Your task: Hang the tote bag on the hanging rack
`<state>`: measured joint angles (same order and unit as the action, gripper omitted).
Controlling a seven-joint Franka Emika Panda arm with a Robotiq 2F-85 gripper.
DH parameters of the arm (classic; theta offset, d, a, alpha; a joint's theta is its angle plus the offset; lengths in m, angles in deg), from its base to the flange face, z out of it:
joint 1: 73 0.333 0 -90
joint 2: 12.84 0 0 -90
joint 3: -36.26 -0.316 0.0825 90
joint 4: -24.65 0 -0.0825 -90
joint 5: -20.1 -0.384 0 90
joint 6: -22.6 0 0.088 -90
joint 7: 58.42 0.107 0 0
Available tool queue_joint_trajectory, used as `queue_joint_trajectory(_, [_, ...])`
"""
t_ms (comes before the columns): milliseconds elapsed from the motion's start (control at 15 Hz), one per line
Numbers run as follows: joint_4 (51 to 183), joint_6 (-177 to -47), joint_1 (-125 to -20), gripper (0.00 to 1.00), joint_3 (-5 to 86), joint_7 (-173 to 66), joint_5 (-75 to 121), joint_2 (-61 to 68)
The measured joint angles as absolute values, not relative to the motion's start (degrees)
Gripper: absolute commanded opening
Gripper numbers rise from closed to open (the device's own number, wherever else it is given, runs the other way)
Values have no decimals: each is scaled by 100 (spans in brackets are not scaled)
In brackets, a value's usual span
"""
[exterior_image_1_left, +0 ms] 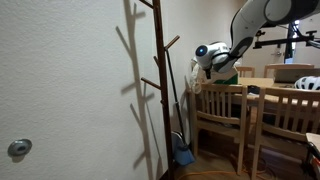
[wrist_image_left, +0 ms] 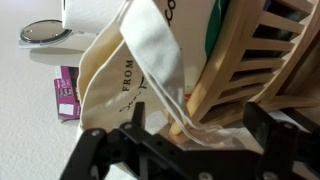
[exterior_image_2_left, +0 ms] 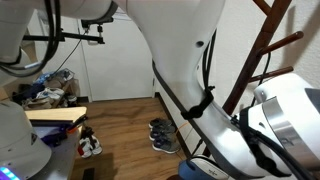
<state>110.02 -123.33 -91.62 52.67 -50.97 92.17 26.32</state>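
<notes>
The fold of the tote bag's strap by the chair's bar (wrist_image_left: 200,122) is below, between the open fingers of the robot's gripper. The gripper needs to go down a little over the fold next and close on it.
A cream tote bag (wrist_image_left: 120,85) with printed text hangs against a wooden chair back (wrist_image_left: 235,70) in the wrist view. One of its straps (wrist_image_left: 160,55) runs down over the chair's rail and passes between my fingers. My gripper (wrist_image_left: 200,130) is open, its fingers wide apart on either side of the strap and rail. In an exterior view my gripper (exterior_image_1_left: 208,60) is just above the chair (exterior_image_1_left: 222,105), to the right of the tall wooden hanging rack (exterior_image_1_left: 160,80). The rack's branches (exterior_image_2_left: 272,48) also show behind my arm. The rack's pegs are bare.
A table (exterior_image_1_left: 275,84) with more chairs stands behind the bag's chair. A blue dustpan (exterior_image_1_left: 185,152) leans by the rack's foot. Shoes (exterior_image_2_left: 162,135) lie on the wooden floor. A purple packet (wrist_image_left: 67,95) and a round metal object (wrist_image_left: 40,32) lie beside the bag.
</notes>
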Motion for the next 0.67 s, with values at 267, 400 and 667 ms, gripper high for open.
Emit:
queue_joint_trajectory(267, [10754, -12333, -9242, 100, 5303, -5187, 9221, 2881])
queue_joint_trajectory(400, [10636, -12333, -9282, 75, 5331, -5194, 9221, 2992])
queue_joint_trajectory(667, [10453, -12333, -9350, 54, 5342, -5197, 9216, 3139])
